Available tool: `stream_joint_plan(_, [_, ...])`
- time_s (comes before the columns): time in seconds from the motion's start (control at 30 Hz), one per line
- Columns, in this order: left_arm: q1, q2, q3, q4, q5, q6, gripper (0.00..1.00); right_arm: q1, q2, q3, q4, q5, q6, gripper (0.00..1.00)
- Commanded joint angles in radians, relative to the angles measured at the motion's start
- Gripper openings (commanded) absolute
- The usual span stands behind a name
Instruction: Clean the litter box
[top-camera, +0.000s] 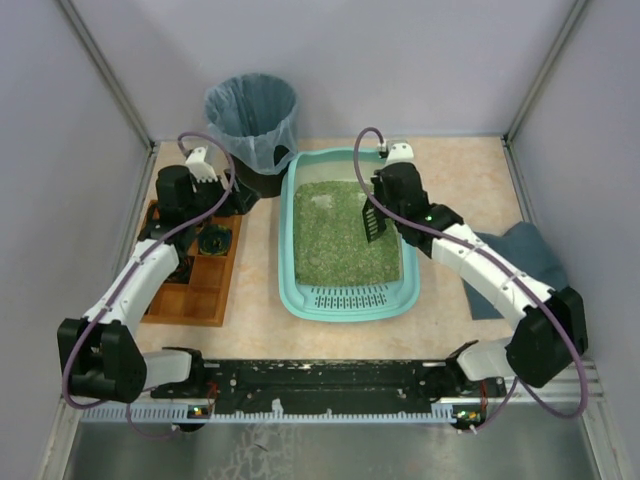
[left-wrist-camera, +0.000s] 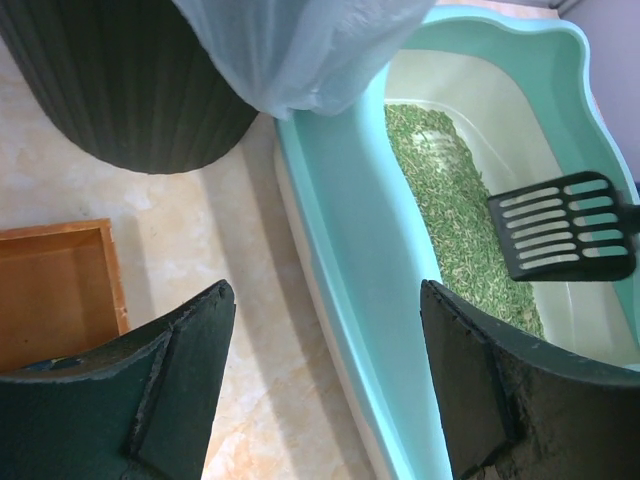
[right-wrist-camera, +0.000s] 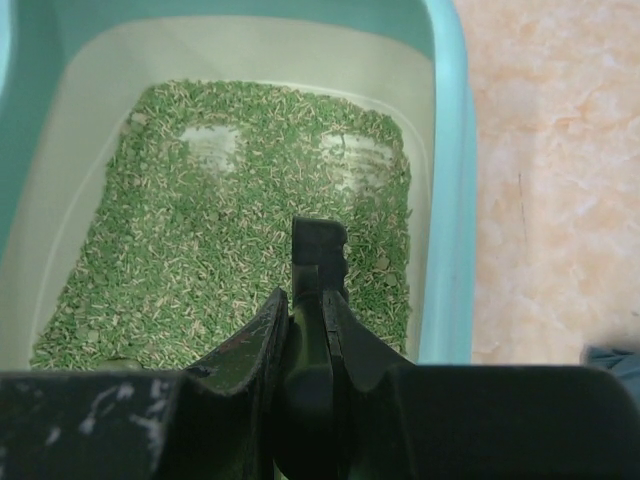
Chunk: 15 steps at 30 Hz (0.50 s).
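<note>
My right gripper lowers toward the green litter and releases the scoop (top-camera: 372, 226) next, since the litter lies below the gripper, to its left in the top view.
The teal litter box (top-camera: 290, 235) lies mid-table, its grate lip at the near end, with green litter (top-camera: 345, 230) inside. My right gripper (top-camera: 382, 205) is shut on the handle of a black slotted scoop (top-camera: 372, 226), which hangs over the litter near the right wall. In the right wrist view the scoop (right-wrist-camera: 318, 250) shows edge-on between the closed fingers (right-wrist-camera: 305, 300), above the litter (right-wrist-camera: 220, 220). My left gripper (top-camera: 238, 197) is open and holds nothing. It sits outside the box's left rim (left-wrist-camera: 350, 230), and in its own view the gripper (left-wrist-camera: 325, 290) frames that rim and the scoop (left-wrist-camera: 565, 225) beyond.
A black bin (top-camera: 252, 110) with a blue-grey bag (left-wrist-camera: 300, 50) stands behind the box's far left corner, close to my left gripper. A brown wooden compartment tray (top-camera: 195, 275) lies at the left, holding small dark items. A blue cloth (top-camera: 520, 250) lies at the right.
</note>
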<state>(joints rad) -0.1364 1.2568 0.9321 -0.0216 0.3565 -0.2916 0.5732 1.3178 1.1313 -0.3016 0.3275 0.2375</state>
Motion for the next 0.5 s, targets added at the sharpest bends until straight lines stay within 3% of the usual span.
stream_joint_plan(0.0, [-0.027, 0.002, -0.003, 0.02, 0.003, 0.031, 0.8, -0.005, 0.062, 0.022, 0.057, -0.022, 0.042, 0.0])
stream_joint_plan(0.23, [-0.029, -0.001, -0.003, 0.02, -0.011, 0.041, 0.8, -0.008, 0.185, 0.021, 0.055, -0.164, 0.096, 0.05])
stream_joint_plan(0.47, [-0.028, -0.005, -0.002, 0.02, -0.016, 0.043, 0.8, -0.019, 0.213, -0.008, 0.059, -0.184, 0.104, 0.13])
